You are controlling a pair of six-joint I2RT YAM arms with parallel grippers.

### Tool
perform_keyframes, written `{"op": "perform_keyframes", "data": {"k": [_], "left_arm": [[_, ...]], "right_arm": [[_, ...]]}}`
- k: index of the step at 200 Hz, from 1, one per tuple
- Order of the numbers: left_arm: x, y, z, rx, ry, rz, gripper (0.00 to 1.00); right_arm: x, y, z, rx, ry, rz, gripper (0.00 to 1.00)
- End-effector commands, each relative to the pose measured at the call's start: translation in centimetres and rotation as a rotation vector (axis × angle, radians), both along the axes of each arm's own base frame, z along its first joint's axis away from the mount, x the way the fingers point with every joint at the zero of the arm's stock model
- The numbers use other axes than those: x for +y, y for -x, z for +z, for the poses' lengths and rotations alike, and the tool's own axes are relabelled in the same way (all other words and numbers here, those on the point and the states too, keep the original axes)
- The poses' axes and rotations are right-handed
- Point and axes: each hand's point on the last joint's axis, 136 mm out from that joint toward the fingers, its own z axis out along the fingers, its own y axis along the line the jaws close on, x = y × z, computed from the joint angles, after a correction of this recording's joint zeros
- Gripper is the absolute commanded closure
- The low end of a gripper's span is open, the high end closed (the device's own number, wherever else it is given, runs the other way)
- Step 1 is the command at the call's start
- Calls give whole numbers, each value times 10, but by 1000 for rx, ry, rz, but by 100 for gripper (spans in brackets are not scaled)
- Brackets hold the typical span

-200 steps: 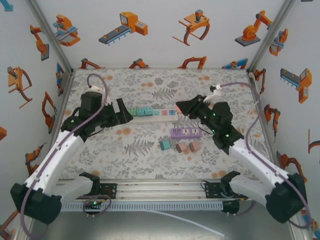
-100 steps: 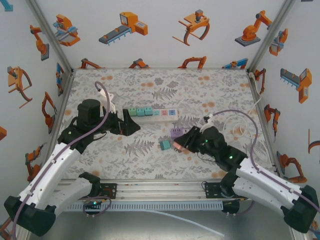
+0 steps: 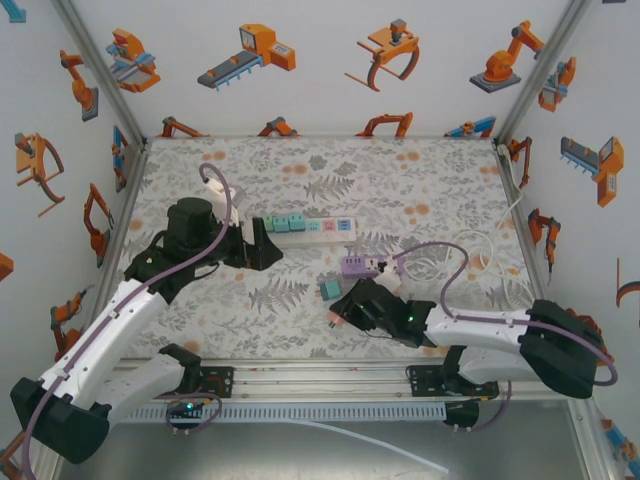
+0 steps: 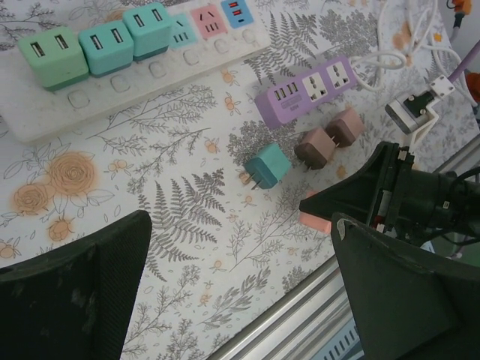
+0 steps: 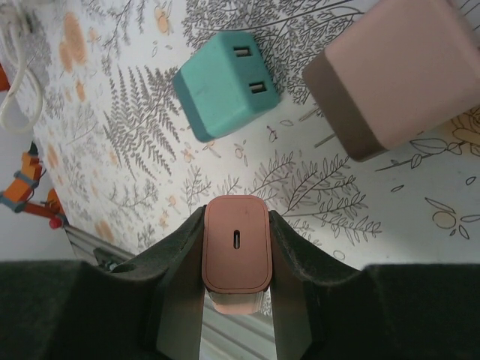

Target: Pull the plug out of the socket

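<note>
I will next lower the salmon-pink plug (image 5: 236,244) with my right gripper onto the mat between the teal plug and front bar. Then I will let it go.
A white power strip (image 3: 318,229) lies mid-table with three green and teal plugs (image 3: 282,222) seated in it; in the left wrist view the same plugs (image 4: 106,46) sit on the strip (image 4: 45,112). My left gripper (image 3: 262,243) hovers open beside the strip's left end, its fingers (image 4: 75,300) wide apart over bare mat. My right gripper (image 3: 340,308) is low near the front edge, shut on a salmon-pink plug (image 5: 236,244) squeezed between both pads. That pink plug (image 4: 315,219) is clear of the strip.
A purple power strip (image 3: 358,266) lies right of centre. A loose teal plug (image 5: 225,84) and two brownish-pink plugs (image 4: 315,147) lie in front of it. A white cable (image 3: 480,255) is coiled at the right. The metal front rail (image 3: 320,378) is close below my right gripper.
My right gripper has carried the pink plug from the strip's right end down to the front of the table. The left gripper has edged right toward the strip.
</note>
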Motion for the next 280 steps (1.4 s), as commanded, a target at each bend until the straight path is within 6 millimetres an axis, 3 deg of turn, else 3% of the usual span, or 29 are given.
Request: {"op": "perform_keyframes", "data": {"k": [1, 31, 86, 112, 149, 176, 191, 215, 232, 250, 280], "left_arm": [[3, 0, -2, -6, -14, 17, 3], [6, -1, -4, -7, -28, 35, 3], [12, -6, -8, -7, -45, 81, 3], [12, -7, -9, -5, -48, 80, 3], [13, -8, -8, -12, -54, 82, 3], [14, -9, -8, -14, -56, 89, 3], [15, -9, -10, -11, -63, 94, 3], [19, -11, -13, -2, -76, 119, 3], [30, -16, -18, 8, -106, 190, 3], [44, -21, -23, 21, -136, 284, 3], [61, -32, -33, 48, -150, 419, 3]], "right_arm": [[1, -14, 2, -39, -37, -92, 100], [8, -16, -12, -23, -22, -89, 97], [10, -11, -28, 25, 34, -67, 78], [8, -7, -26, 39, 56, -55, 67], [4, -2, -24, 48, 72, -45, 62], [1, -1, -16, 39, 82, -36, 46], [-1, -1, -10, 28, 84, -30, 44], [-7, 1, 4, 8, 99, -16, 44], [-17, -3, 28, -57, 144, 2, 44], [-29, -13, 68, -190, 215, 22, 44], [-35, -33, 143, -584, 473, 222, 37]]}}
